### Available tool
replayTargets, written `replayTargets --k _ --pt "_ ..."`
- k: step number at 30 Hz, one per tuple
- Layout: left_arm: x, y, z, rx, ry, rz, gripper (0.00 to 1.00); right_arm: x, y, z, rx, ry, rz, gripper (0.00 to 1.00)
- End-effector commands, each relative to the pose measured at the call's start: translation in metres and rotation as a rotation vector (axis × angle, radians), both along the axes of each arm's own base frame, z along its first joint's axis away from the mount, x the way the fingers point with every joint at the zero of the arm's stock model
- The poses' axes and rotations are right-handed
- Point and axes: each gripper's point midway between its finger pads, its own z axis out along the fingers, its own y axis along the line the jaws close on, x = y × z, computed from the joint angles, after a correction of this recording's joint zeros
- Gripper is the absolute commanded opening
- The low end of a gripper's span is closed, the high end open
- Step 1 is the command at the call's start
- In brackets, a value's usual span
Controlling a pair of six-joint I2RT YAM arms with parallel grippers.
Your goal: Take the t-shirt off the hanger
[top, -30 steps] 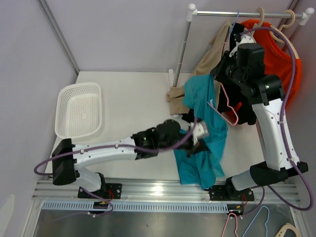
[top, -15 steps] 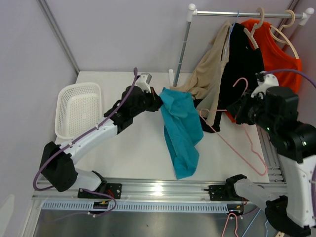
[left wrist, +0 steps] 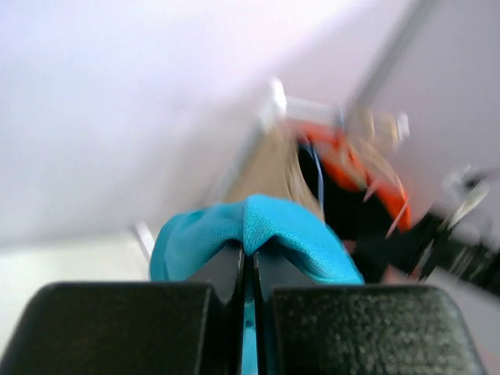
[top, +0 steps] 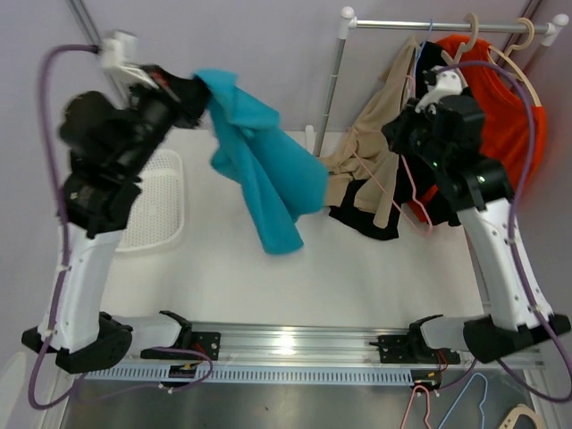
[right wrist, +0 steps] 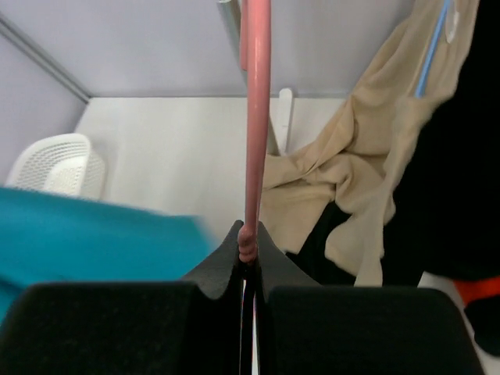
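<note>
My right gripper should next rise outward and then lower the wire beside the white joint of the rack's bar, because the pink hanger [top: 413, 192] is bare and the bar is free there.
The teal t-shirt [top: 264, 174] hangs free in the air over the table, off the hanger. My left gripper [top: 195, 89] is raised high at the upper left and is shut on a fold of it [left wrist: 258, 226]. My right gripper [top: 413, 134] is shut on the bare pink hanger [top: 413, 192] near the clothes rack; its pink wire [right wrist: 255, 117] runs up from between the fingers. The shirt also shows blurred at the lower left of the right wrist view [right wrist: 86, 234].
A white basket [top: 156, 214] sits at the table's left, partly behind my left arm. A clothes rack [top: 429, 25] at the back right holds beige [top: 366, 161], black [top: 438, 85] and orange [top: 505, 116] garments. Spare hangers [top: 465, 407] lie by the near rail.
My left gripper swung up and to the left, lifting the teal shirt high off the table. My right gripper with the bare pink hanger is back near the rack.
</note>
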Motion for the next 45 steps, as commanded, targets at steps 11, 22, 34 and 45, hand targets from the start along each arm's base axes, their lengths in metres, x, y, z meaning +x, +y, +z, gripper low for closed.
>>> replayTargets --k 11,22,34,45 --pt "-0.031 0.206 0.147 0.185 -0.537 0.893 0.01 0.138 0.003 0.094 -0.032 -0.391 -0.117 0.0" --pt "0.109 0.265 -0.127 0.07 0.103 0.825 0.01 0.218 0.009 0.097 -0.05 -0.441 -0.107 0.0" --pt "0.148 0.256 -0.09 0.014 0.075 0.641 0.01 0.253 0.032 0.042 -0.001 -0.352 -0.064 0.0" --pt "0.17 0.267 -0.047 -0.002 0.055 0.664 0.01 0.261 0.049 -0.001 -0.007 -0.268 -0.009 0.0"
